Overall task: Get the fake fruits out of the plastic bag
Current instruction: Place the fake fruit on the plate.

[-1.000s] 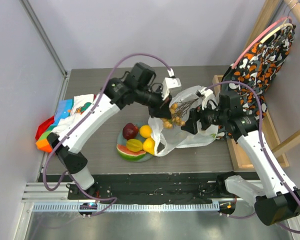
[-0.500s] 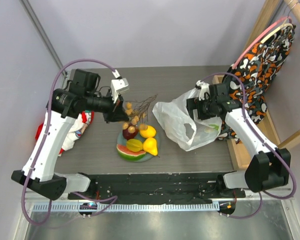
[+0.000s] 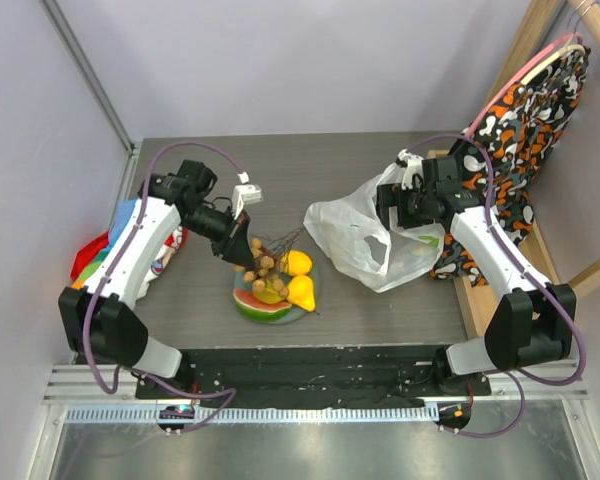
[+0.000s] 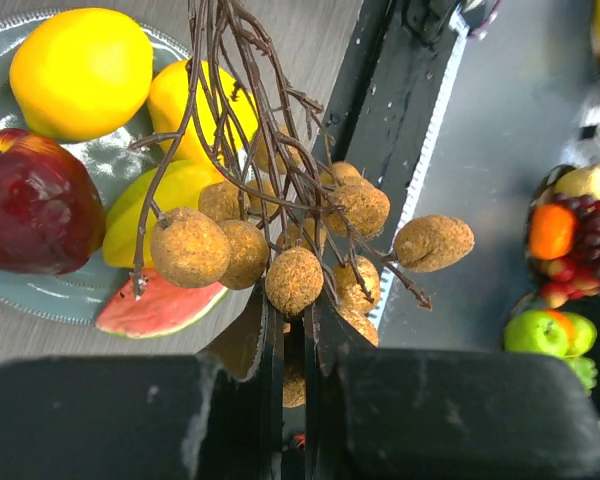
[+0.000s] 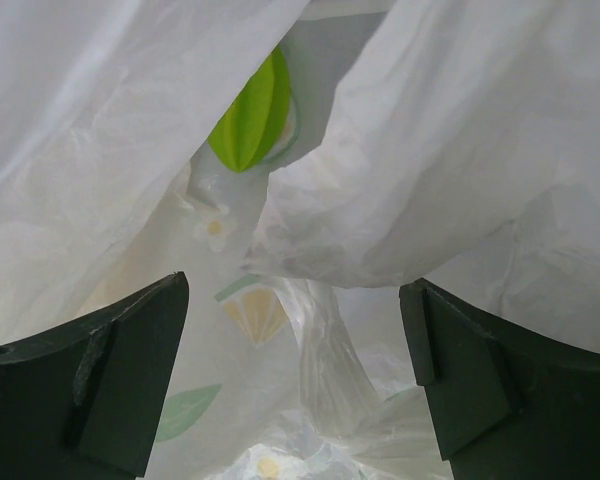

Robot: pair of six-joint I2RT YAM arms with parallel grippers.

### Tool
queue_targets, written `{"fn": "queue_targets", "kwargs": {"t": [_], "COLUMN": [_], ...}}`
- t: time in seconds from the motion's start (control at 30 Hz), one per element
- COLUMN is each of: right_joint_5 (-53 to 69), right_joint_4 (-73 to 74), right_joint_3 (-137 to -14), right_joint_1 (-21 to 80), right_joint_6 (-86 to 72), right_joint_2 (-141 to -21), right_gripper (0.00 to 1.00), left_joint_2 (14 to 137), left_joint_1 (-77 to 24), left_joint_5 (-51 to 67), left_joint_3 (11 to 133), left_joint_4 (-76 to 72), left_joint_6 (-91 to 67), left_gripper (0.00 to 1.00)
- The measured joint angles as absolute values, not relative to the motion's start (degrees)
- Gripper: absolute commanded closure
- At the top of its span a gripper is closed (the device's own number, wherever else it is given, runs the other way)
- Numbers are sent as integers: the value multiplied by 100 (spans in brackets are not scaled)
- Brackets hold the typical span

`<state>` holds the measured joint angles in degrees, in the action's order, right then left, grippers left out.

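Note:
The yellow-green piece [image 4: 170, 200] on the plate lies below, and the bunch's balls already hang over the fruit. The left gripper lowers the bunch onto that piece next and releases.
My left gripper [image 3: 246, 254] [image 4: 296, 330] is shut on the tan-brown bunch of little balls [image 3: 266, 268] [image 4: 292, 262], holding it by the balls just above the plate [image 3: 242, 308] [image 4: 50, 298], with its twigs pointing away. On the plate lie a dark red apple [image 4: 35, 205], a yellow lemon [image 3: 298, 263] [image 4: 80, 70], a yellow pear-like piece [image 3: 302, 291], a yellow-green piece [image 4: 170, 200] and a watermelon slice [image 3: 248, 299] [image 4: 160, 305]. The plastic bag [image 3: 360, 240] [image 5: 430, 150] lies slumped to the plate's right. My right gripper [image 3: 385, 212] [image 5: 295, 370] is open against the bag, with a twisted fold of plastic loose between its fingers.
A colourful cloth [image 3: 130, 225] lies at the table's left edge beside my left arm. A patterned orange, black and white fabric [image 3: 525, 110] hangs on a wooden frame [image 3: 465, 290] along the right side, close behind my right arm.
My left arm carried the bunch from the bag's mouth leftward and down over the plate. My right gripper stayed open and moved lower at the bag.

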<state>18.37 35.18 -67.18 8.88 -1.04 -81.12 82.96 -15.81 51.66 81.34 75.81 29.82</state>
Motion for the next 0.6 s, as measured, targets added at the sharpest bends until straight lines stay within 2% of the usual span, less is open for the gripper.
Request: {"fn": "queue_targets", "kwargs": {"t": [0.3,0.6], "right_joint_5": [1962,2060], "right_joint_4": [3511,3492], "right_joint_3": [-6431,-6388], "right_joint_1": [829,788], "right_joint_6": [-128,-143], "right_joint_2": [-7896,-7920], "right_gripper": [4,4], "left_joint_2": [8796,9019], "left_joint_1": [-375,-377], "left_joint_5": [6045,6595], "left_joint_3": [7990,7387], "left_joint_4": [7634,7684], "left_joint_6": [3859,4359], "left_gripper": [100,100]}}
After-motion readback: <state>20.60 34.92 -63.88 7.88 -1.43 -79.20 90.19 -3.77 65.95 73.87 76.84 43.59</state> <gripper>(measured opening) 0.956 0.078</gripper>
